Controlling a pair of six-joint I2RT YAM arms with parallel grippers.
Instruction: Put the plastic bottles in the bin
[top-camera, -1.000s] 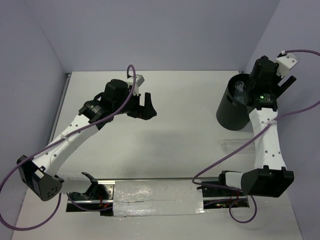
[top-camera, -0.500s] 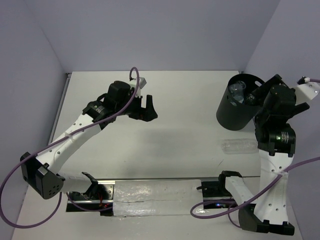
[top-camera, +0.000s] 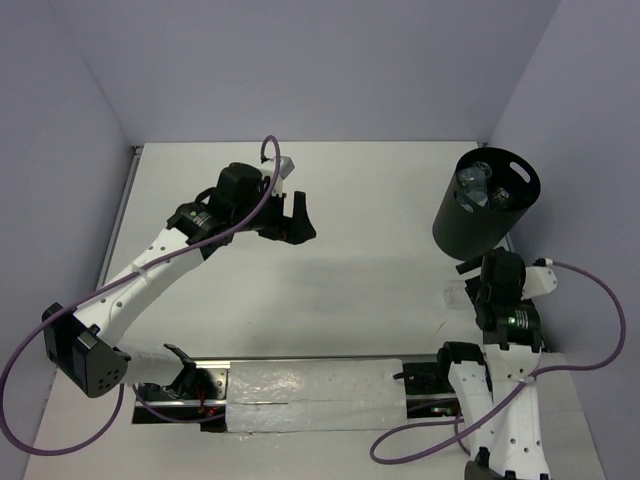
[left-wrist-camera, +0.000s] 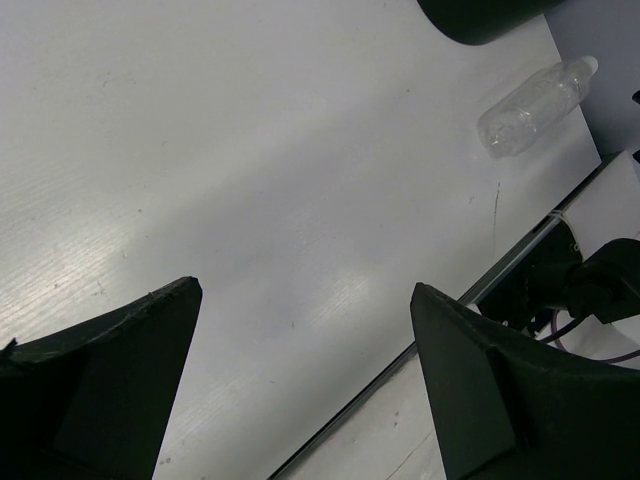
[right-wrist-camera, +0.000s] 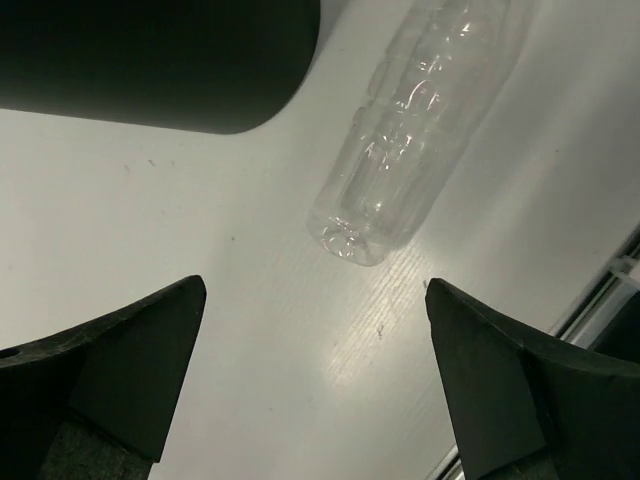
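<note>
I will lower my right gripper next with its fingers open until they are around both sides of the bottle's base end (right-wrist-camera: 358, 226), since it is below the gripper, beyond its fingers.
The black bin (top-camera: 478, 225) stands at the right of the table, and clear crinkled plastic bottles (top-camera: 473, 188) show inside its rim. One more clear bottle (top-camera: 455, 294) lies on its side on the table just in front of the bin, partly hidden by my right arm. The right wrist view shows this bottle (right-wrist-camera: 420, 120) with its base toward me, next to the bin (right-wrist-camera: 160, 60). My right gripper (right-wrist-camera: 315, 285) is open and empty, low over the table short of the bottle's base. My left gripper (top-camera: 295, 215) is open and empty above the table's middle, far from the bottle (left-wrist-camera: 535, 105).
A metal rail with silver tape (top-camera: 310, 395) runs along the near table edge between the arm bases. Purple cables loop from both arms. The grey side wall stands close behind the bin on the right.
My right arm has drawn back from above the bin and dropped toward the table, its open gripper now above the table near the lying bottle. The left arm has barely moved.
</note>
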